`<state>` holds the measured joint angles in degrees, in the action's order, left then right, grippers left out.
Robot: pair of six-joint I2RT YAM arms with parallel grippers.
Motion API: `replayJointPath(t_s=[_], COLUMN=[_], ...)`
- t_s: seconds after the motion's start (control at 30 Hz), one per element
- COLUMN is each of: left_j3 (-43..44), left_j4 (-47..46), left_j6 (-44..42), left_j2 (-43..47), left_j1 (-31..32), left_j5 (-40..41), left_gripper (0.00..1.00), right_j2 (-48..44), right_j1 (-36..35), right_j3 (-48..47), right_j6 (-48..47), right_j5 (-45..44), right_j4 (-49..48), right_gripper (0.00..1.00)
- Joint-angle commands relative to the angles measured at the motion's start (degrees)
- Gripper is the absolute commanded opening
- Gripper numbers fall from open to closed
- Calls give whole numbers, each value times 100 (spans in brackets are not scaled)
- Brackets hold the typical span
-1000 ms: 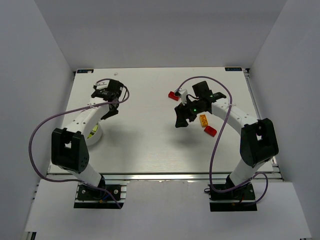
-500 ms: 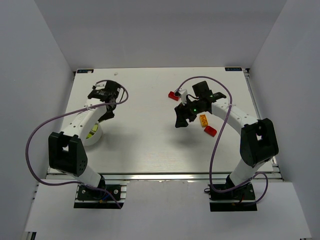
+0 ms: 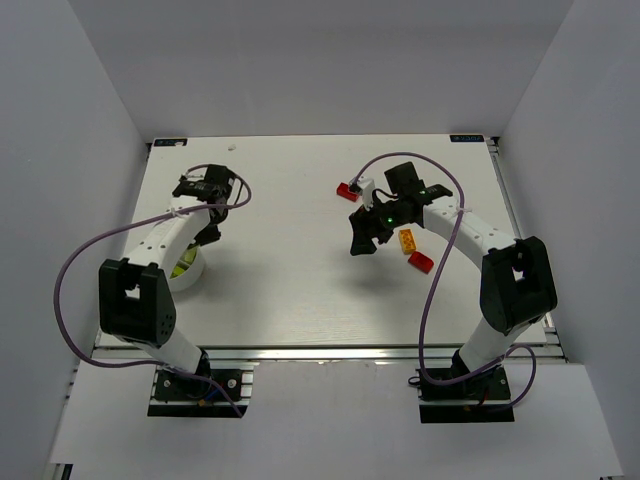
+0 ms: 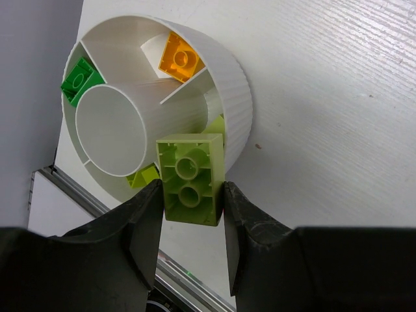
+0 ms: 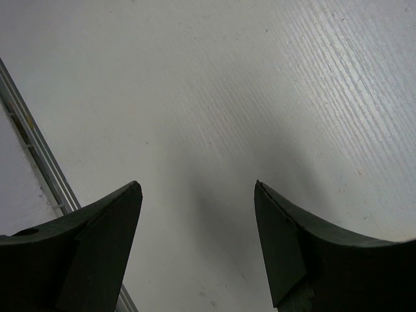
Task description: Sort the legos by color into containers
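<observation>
I will move my right gripper to the right in the top view and then down onto the orange-yellow lego [image 3: 407, 241], because its open fingers are above bare table.
My left gripper [image 4: 192, 195] is shut on a lime green lego [image 4: 192, 175], held underside up just above the near rim of the white container [image 4: 237, 97]. Inside the divided dish lie a dark green lego [image 4: 79, 79], an orange lego [image 4: 180, 58] and lime green legos [image 4: 144, 175], each colour in its own compartment. In the top view the left gripper [image 3: 208, 232] hangs over the container [image 3: 192, 275] at the left. My right gripper [image 5: 196, 188] stands open and empty over bare table; in the top view the right gripper [image 3: 362, 243] is at mid-right.
A red lego [image 3: 347, 191] lies beyond the right gripper. An orange-yellow lego [image 3: 407, 239] and another red lego [image 3: 421, 262] lie under the right forearm. The table's near metal rail [image 4: 188, 276] runs just in front of the container. White walls enclose the table.
My left arm has swung a little to the left, carrying the lime green lego over the container. The right arm has not moved.
</observation>
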<state>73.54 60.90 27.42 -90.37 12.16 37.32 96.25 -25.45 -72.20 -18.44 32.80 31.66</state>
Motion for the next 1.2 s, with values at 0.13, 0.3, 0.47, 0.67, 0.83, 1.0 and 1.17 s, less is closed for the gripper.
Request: replayJointPath(t_s=[0.13,0.3,0.47,0.67,0.83,1.0,1.17], left_j3=[-15,20,55,336,827,1057,681], left_j4=[-114,-131,-123,-52,-122,-482,-1387], left_j6=[-114,-149,-141,-114,-123,-35,307], left_j2=[-95,-157,-209,-166,106,790,1512], left_j1=[-47,-91,-109,-100,-109,-109,-135], left_j5=[311,399,434,303,-233,-1250,-2570], left_gripper=[53,58,60,60,25,7,69], right_j2=[-141,-141,-115,-132,-203,-169,314], right_j1=[32,32,32,32,40,312,567], right_j3=[-110,-118,-136,-153,-215,-478,-988], right_j6=[-46,-55,-64,-81,-204,-29,550], right_j5=[87,87,87,78,-219,-1274,-2793], right_j4=[60,60,68,86,8,-406,-231], right_gripper=[75,75,75,75,75,71,58])
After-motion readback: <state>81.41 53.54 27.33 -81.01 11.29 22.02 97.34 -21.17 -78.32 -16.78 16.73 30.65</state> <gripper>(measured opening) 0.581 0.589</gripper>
